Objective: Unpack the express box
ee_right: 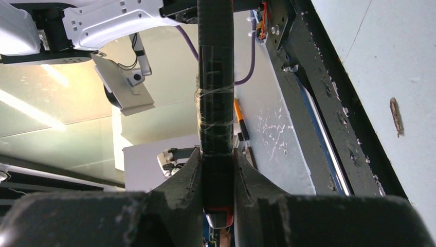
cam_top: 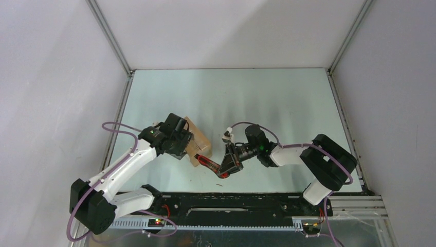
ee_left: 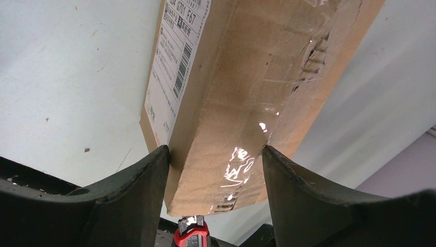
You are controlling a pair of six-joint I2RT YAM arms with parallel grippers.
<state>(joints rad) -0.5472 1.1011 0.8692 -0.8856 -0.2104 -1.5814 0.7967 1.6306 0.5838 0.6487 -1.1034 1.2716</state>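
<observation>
My right gripper should next move outward, away from the box, turn the knife's tip outward and lower it there. The table beside the express box [cam_top: 199,143] is empty.
The express box [cam_top: 199,143], a brown carton with clear tape and a white printed label [ee_left: 172,67], stands left of the table's centre. My left gripper [cam_top: 186,146] is opening over it. In the left wrist view both fingers stand apart over the express box [ee_left: 231,103]. My right gripper [cam_top: 230,163] is shut on a red-and-black utility knife [cam_top: 208,163], which points left toward the box's near end. The knife's red tip [ee_left: 191,234] shows just below the box. In the right wrist view the black handle [ee_right: 216,77] runs up from the gripper [ee_right: 218,164].
White walls enclose the pale table [cam_top: 257,98] on three sides. A black rail [cam_top: 231,203] carrying both arm bases runs along the near edge. A small brown scrap [ee_right: 395,113] lies on the table near the rail.
</observation>
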